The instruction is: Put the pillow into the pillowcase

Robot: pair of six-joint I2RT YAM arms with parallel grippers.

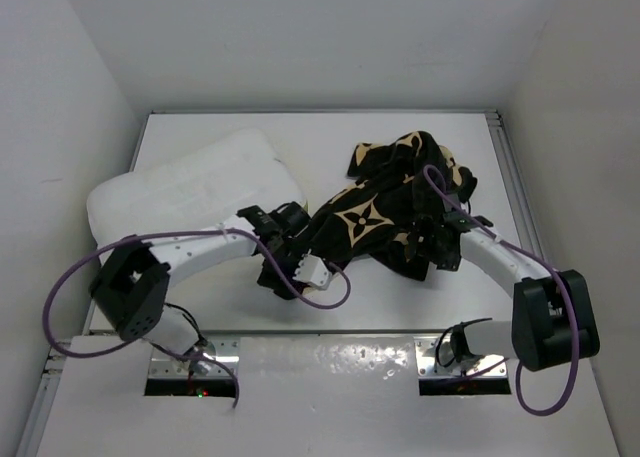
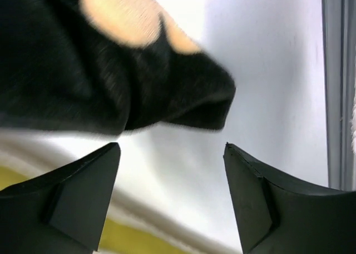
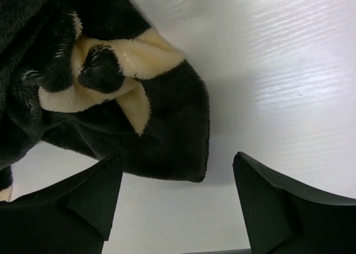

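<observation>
The tip of the corner points between my open fingers. My right gripper should next go down onto the pillowcase's near corner [image 1: 418, 274] [image 3: 190, 166] just below it and close there.
The white pillow [image 1: 190, 189] lies at the back left of the table. The black pillowcase [image 1: 385, 212] with beige flowers lies crumpled in the middle and toward the right. My left gripper [image 1: 275, 257] is at its near left edge. In the left wrist view my left gripper [image 2: 172, 145] is open, with a pillowcase [image 2: 111, 70] corner hanging just beyond the tips and a yellow band [image 2: 130, 240] below. My right gripper [image 1: 432, 249] is at the cloth's near right edge. It [image 3: 179, 155] is open too, a pillowcase [image 3: 161, 137] corner lying at its left fingertip, ungripped.
White walls enclose the table [image 1: 330, 307] on the left, back and right. A metal rail [image 2: 336, 87] runs along the table's edge. Purple cables [image 1: 70, 287] loop from both arms. The arm bases [image 1: 190, 362] are bolted at the near edge.
</observation>
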